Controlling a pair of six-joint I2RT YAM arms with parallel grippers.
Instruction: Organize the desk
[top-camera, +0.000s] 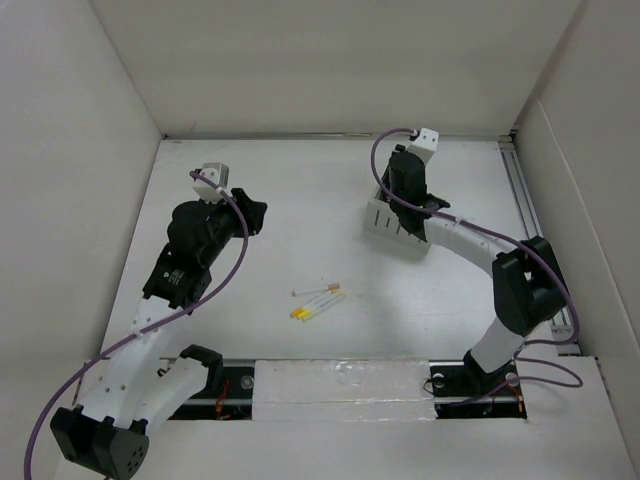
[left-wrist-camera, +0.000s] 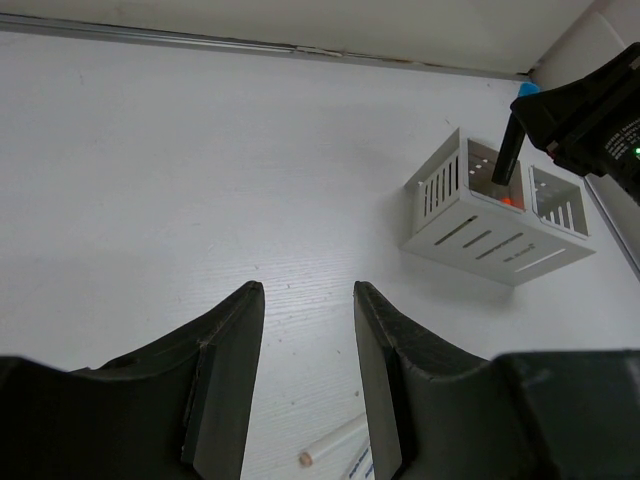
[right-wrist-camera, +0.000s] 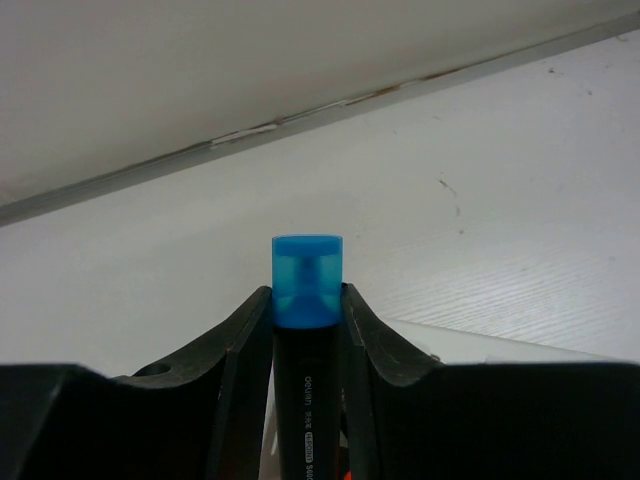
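My right gripper lowers the highlighter next and releases it inside the organizer box's section with the orange thing below. The upright highlighter's bottom end is already over that section's opening.
My right gripper (right-wrist-camera: 306, 290) is shut on a black highlighter (right-wrist-camera: 307, 270) with a blue cap. It holds the highlighter upright over the white slotted organizer box (top-camera: 395, 228) at the back right of the desk (top-camera: 300, 190). From the left wrist view, the highlighter (left-wrist-camera: 508, 150) dips into the left compartment of the organizer box (left-wrist-camera: 480, 230), beside something orange inside. Several pens (top-camera: 318, 300) lie loose mid-desk. My left gripper (top-camera: 255, 215) hovers over the left part of the desk, jaws apart and nothing between them (left-wrist-camera: 308, 295). A white pen end (left-wrist-camera: 330, 445) shows just below it.
White wall panels (top-camera: 300, 60) close in the desk at the back and both sides. A metal rail (top-camera: 522, 200) runs along the right edge. The right arm (top-camera: 520, 285) arches over the right side.
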